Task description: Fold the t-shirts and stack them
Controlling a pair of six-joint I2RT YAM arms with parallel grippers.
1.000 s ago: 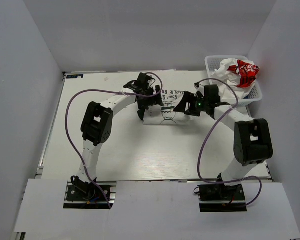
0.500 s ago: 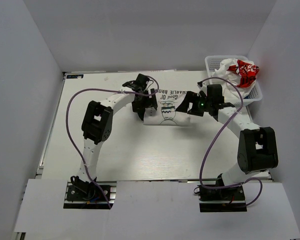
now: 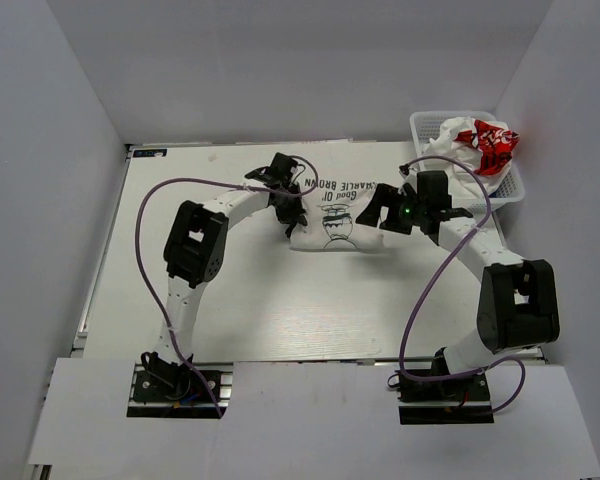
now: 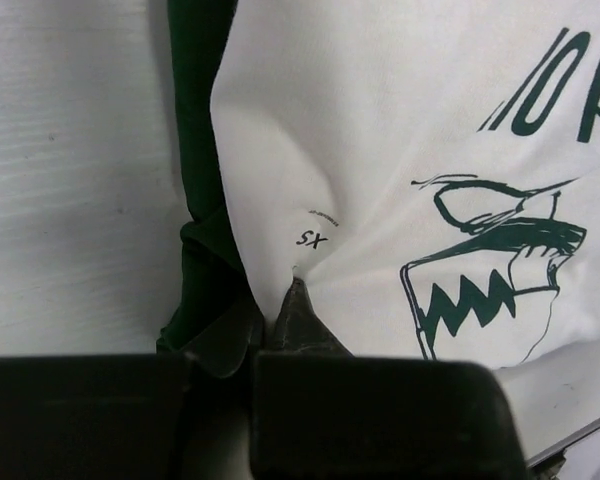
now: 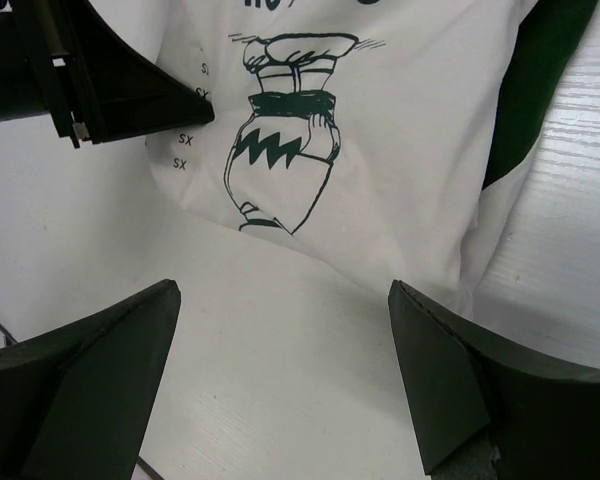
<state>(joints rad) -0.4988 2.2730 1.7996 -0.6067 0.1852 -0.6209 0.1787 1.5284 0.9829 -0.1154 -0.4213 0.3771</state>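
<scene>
The left gripper drags the shirt it holds to the table's bare corner next, then releases it. That corner lies outward and to the gripper's left in the top view.
The off-white t-shirt (image 3: 335, 215) with dark green print lies partly folded at mid-table. In the left wrist view my left gripper (image 4: 278, 305) is shut, pinching a peak of the off-white cloth (image 4: 380, 130) beside the dark green sleeve (image 4: 198, 110). From above, the left gripper (image 3: 287, 213) sits at the shirt's left edge. My right gripper (image 3: 378, 206) hovers at the shirt's right side. Its fingers (image 5: 130, 340) stand wide open over bare table just short of the shirt's hem (image 5: 380, 180). A white t-shirt with red print (image 3: 483, 141) lies crumpled in the basket.
A white plastic basket (image 3: 425, 125) stands at the back right corner of the table. White walls close in the back and both sides. The left gripper's body (image 5: 100, 80) shows at the upper left of the right wrist view.
My left gripper came down onto the shirt's left edge and shut on the cloth. The right arm shifted slightly right and toward the front, its gripper still open.
</scene>
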